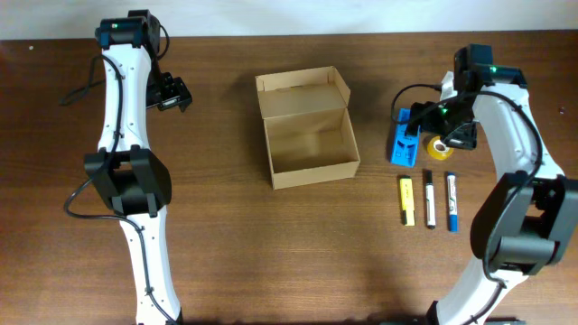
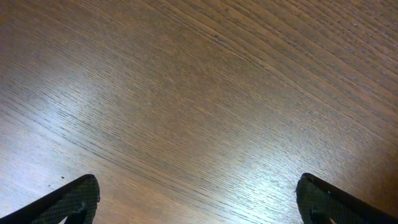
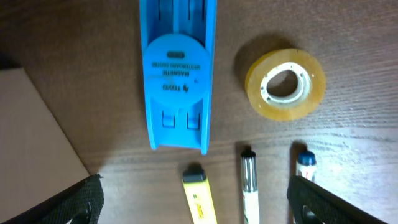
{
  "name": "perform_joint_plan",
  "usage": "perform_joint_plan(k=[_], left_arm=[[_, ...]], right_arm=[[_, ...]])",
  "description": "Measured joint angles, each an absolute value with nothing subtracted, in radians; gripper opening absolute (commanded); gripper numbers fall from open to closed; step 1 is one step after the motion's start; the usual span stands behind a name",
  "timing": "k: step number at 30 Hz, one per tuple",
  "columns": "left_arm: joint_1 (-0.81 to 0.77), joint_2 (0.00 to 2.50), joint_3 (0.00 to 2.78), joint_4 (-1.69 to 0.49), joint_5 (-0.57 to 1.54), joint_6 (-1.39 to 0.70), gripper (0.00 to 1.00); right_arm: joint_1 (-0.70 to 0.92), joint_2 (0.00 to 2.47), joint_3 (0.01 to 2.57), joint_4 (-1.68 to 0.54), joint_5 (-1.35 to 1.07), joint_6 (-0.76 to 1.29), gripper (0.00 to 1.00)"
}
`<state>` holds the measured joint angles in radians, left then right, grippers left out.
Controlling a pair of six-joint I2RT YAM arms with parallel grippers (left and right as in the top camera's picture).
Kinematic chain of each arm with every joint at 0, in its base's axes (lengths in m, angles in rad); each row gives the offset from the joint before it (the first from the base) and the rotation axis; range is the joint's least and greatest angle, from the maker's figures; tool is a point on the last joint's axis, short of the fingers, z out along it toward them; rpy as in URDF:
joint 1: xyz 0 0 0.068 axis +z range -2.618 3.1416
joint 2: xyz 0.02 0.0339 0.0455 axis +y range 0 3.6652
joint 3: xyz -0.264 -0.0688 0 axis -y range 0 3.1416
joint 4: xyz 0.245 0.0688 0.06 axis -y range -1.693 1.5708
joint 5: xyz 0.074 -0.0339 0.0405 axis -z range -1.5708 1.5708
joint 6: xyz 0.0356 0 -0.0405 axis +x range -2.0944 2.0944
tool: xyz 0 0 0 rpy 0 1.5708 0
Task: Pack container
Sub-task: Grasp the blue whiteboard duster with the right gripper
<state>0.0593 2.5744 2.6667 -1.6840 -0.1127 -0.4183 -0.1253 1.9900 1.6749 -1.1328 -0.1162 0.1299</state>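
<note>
My right gripper moves down, left in the overhead view, onto the blue whiteboard duster's middle next, since the duster's narrow width fits between the open fingers.
The open tan cardboard container stands mid-table with its flap lid raised at the back; its corner shows in the right wrist view. A yellow marker, a white marker and a blue marker lie side by side to its right. In the right wrist view the yellow marker, white marker and blue marker show their top ends. My right gripper is open and empty above them. My left gripper is open and empty over bare table at the far left.
A flat blue plastic item and a roll of yellowish tape lie just behind the markers, under my right arm. The table is dark brown wood.
</note>
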Motion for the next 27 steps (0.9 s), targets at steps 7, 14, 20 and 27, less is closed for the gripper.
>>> perform_joint_plan(k=[7, 14, 20, 27], left_arm=[[0.059, 2.574, 2.667, -1.684, -0.113, -0.418, 1.0], [0.059, 2.574, 2.667, -1.684, -0.113, -0.418, 1.0], [0.059, 2.574, 2.667, -1.684, -0.113, -0.418, 1.0], [0.059, 2.574, 2.667, -1.684, -0.113, -0.418, 1.0]], right_arm=[[-0.109, 2.028, 1.682, -1.076, -0.117, 0.149, 0.95], [-0.048, 2.11, 1.687, -1.035, -0.108, 0.181, 0.93], [-0.036, 2.194, 1.687, -1.02, -0.087, 0.218, 0.88], [-0.036, 2.221, 1.687, -1.003, -0.064, 0.237, 0.25]])
